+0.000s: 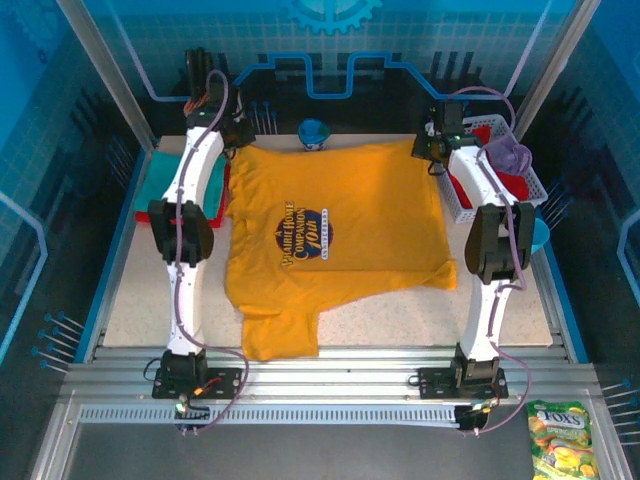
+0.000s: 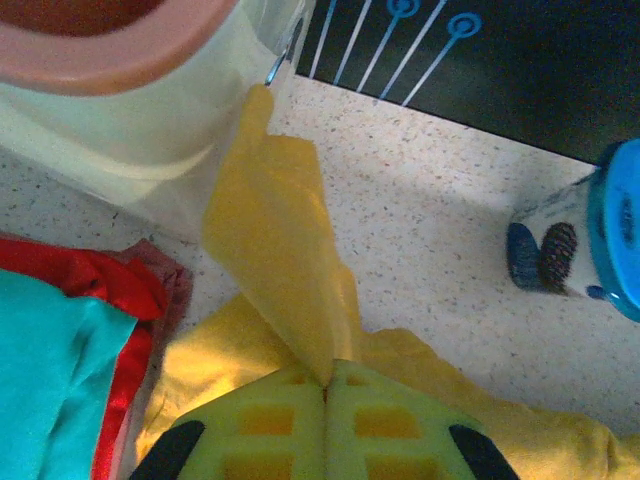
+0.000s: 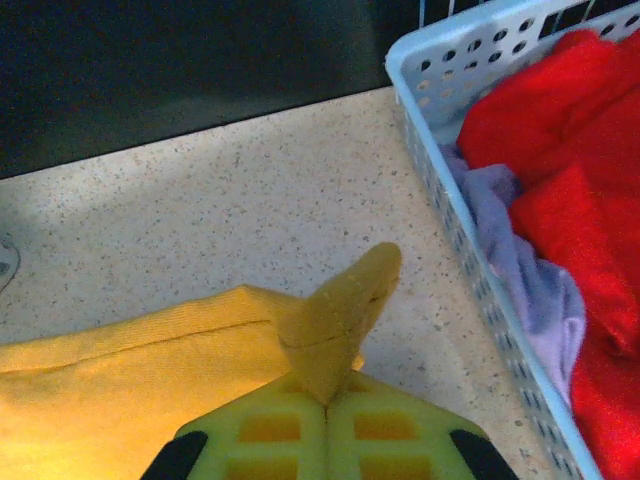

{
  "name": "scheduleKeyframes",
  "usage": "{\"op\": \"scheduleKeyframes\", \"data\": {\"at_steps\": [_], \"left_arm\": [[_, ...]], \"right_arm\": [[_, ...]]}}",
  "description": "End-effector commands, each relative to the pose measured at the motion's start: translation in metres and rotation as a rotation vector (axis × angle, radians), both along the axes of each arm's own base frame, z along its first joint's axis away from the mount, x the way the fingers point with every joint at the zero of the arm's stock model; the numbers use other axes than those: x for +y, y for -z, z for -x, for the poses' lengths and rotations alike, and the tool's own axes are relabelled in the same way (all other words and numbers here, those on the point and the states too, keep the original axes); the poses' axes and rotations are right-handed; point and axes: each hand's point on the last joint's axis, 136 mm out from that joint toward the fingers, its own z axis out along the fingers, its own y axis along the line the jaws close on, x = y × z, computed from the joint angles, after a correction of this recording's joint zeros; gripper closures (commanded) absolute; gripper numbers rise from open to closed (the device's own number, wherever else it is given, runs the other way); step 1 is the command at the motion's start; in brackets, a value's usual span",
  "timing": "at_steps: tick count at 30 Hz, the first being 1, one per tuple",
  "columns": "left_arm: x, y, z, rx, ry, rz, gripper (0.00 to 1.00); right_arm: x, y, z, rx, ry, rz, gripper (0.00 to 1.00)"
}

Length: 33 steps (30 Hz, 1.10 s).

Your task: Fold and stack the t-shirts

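Note:
My right gripper should move back over the shirt's basket-side edge [image 1: 436,230], level with the chest print, and let go of the shirt's corner there, because both its far corners are pinched.
A mustard-yellow t-shirt [image 1: 330,235] with a dark blue chest print lies spread in the middle of the table. My left gripper [image 2: 326,382] is shut on its far-left corner, a flap of yellow cloth [image 2: 280,250] standing up from the closed fingers. My right gripper [image 3: 327,400] is shut on the far-right corner, where a pinched peak of fabric [image 3: 345,310] sticks up. In the overhead view the left gripper [image 1: 238,138] and right gripper [image 1: 433,150] sit at the shirt's two far corners. Folded teal and red t-shirts [image 1: 160,180] lie at the left.
A white mesh basket [image 1: 497,170] with red and lavender t-shirts [image 3: 560,200] stands at the right, close to my right gripper. A blue-lidded cup [image 1: 313,132] sits at the back centre. A snack bag [image 1: 562,438] lies off the table, front right.

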Motion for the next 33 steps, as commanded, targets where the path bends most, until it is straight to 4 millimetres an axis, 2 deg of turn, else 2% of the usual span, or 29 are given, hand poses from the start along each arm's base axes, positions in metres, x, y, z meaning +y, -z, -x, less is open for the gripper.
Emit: {"op": "scheduleKeyframes", "data": {"at_steps": [1, 5, 8, 14, 18, 22, 25, 26, 28, 29, 30, 32, 33], "left_arm": [[-0.010, -0.014, 0.014, -0.023, 0.044, -0.029, 1.00], [-0.024, -0.014, 0.037, -0.027, 0.058, -0.087, 1.00], [-0.026, -0.009, 0.058, -0.027, 0.024, -0.109, 1.00], [-0.033, 0.005, 0.114, -0.028, -0.011, -0.181, 1.00], [-0.021, 0.030, 0.150, 0.021, -0.050, -0.215, 1.00], [-0.020, 0.059, 0.172, 0.071, -0.047, -0.209, 1.00], [-0.024, 0.081, 0.186, 0.108, -0.035, -0.216, 1.00], [-0.024, 0.087, 0.192, 0.128, -0.038, -0.217, 1.00], [-0.025, 0.097, 0.202, 0.162, -0.037, -0.217, 0.95], [-0.025, 0.100, 0.208, 0.176, -0.036, -0.225, 0.90], [-0.025, 0.102, 0.213, 0.183, -0.034, -0.226, 0.79], [-0.024, 0.102, 0.222, 0.204, -0.030, -0.225, 0.42], [-0.024, 0.098, 0.226, 0.211, -0.028, -0.222, 0.33]], "right_arm": [[-0.009, -0.002, 0.009, -0.040, 0.008, 0.033, 1.00], [-0.016, 0.011, 0.026, -0.019, 0.008, 0.026, 1.00], [-0.018, 0.017, 0.039, -0.009, -0.006, 0.037, 1.00], [-0.031, 0.024, 0.074, 0.003, 0.024, 0.057, 1.00], [-0.031, 0.044, 0.098, 0.089, 0.033, 0.043, 1.00], [-0.034, 0.075, 0.120, 0.182, 0.060, 0.044, 0.98], [-0.037, 0.093, 0.139, 0.258, 0.094, 0.041, 0.93], [-0.038, 0.098, 0.146, 0.278, 0.107, 0.035, 0.88], [-0.036, 0.104, 0.156, 0.297, 0.111, 0.020, 0.71], [-0.037, 0.107, 0.163, 0.313, 0.117, 0.026, 0.55], [-0.038, 0.108, 0.169, 0.329, 0.122, 0.036, 0.45], [-0.038, 0.104, 0.175, 0.336, 0.118, 0.035, 0.29], [-0.038, 0.100, 0.176, 0.331, 0.115, 0.029, 0.25]]}}
